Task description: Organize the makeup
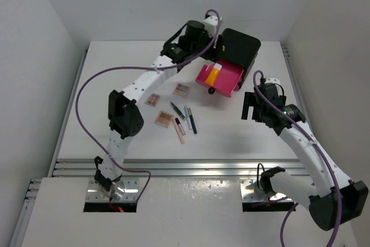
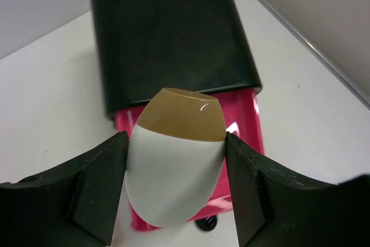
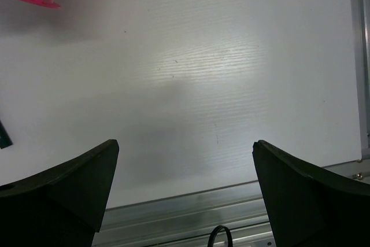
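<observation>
My left gripper shifts to the right in the top view next and lowers into the pink drawer (image 1: 229, 77) (image 2: 236, 117) beside the orange-yellow piece, where the drawer's bare bottom shows.
My left gripper (image 2: 176, 138) is shut on the white oval bottle (image 2: 173, 183), tan cap pointing away, and holds it above the open pink drawer (image 2: 247, 121). From above, this gripper (image 1: 215, 43) hangs at the back, over the drawer (image 1: 226, 80). Three small square palettes (image 1: 181, 89) (image 1: 152, 100) (image 1: 164, 118) lie on the table left of the drawer. Slim black (image 1: 177, 110), pale-blue (image 1: 187, 117) and peach (image 1: 181, 134) pencils lie beside them. My right gripper (image 1: 251, 108) (image 3: 185, 146) hovers open over bare table, right of the pencils, with nothing between its fingers.
The black box (image 1: 241, 47) (image 2: 167, 33) stands at the back right with its pink drawer pulled out toward the arms. An orange-yellow piece (image 1: 213, 75) shows inside the drawer. A metal rail (image 3: 231, 206) runs along the table's near edge. White walls close in both sides.
</observation>
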Robot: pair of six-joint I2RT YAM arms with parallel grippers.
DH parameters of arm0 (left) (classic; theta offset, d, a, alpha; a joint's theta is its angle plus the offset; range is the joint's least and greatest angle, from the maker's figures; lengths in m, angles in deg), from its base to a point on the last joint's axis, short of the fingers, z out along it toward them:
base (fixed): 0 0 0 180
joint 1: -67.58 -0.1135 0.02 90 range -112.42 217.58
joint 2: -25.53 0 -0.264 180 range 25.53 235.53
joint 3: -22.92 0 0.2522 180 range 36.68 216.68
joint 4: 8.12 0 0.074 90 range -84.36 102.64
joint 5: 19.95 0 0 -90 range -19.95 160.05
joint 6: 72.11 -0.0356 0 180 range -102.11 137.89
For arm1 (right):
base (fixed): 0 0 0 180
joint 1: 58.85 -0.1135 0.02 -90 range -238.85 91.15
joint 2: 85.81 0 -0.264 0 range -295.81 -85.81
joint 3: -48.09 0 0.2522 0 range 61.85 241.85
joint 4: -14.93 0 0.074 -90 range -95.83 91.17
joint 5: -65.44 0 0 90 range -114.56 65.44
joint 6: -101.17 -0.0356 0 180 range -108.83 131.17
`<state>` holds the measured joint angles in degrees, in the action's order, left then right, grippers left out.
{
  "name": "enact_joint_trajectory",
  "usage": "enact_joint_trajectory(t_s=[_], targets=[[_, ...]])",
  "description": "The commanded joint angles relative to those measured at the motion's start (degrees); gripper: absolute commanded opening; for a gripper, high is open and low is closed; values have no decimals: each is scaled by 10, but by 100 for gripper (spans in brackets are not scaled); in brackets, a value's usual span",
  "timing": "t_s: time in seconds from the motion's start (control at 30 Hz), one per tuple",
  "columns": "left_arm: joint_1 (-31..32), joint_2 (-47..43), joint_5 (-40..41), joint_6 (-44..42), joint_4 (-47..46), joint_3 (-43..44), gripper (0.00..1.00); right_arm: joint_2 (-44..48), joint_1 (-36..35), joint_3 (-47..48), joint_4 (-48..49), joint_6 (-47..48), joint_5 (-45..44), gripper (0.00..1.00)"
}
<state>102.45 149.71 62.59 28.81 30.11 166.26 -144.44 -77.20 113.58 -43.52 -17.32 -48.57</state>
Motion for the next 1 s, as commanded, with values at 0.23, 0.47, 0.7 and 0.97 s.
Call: enact_joint_trajectory(t_s=[0.23,0.47,0.7,0.97], targets=[[60,59,114,71,-24,31,29,58,15,-25,14,11,-21,99],[84,91,114,57,-53,12,35,52,16,-22,3,5,-13,99],[84,97,112,69,-74,-10,40,67,16,-29,-9,-16,-14,99],[89,113,94,80,-79,-10,67,73,16,-22,-29,-10,-23,99]])
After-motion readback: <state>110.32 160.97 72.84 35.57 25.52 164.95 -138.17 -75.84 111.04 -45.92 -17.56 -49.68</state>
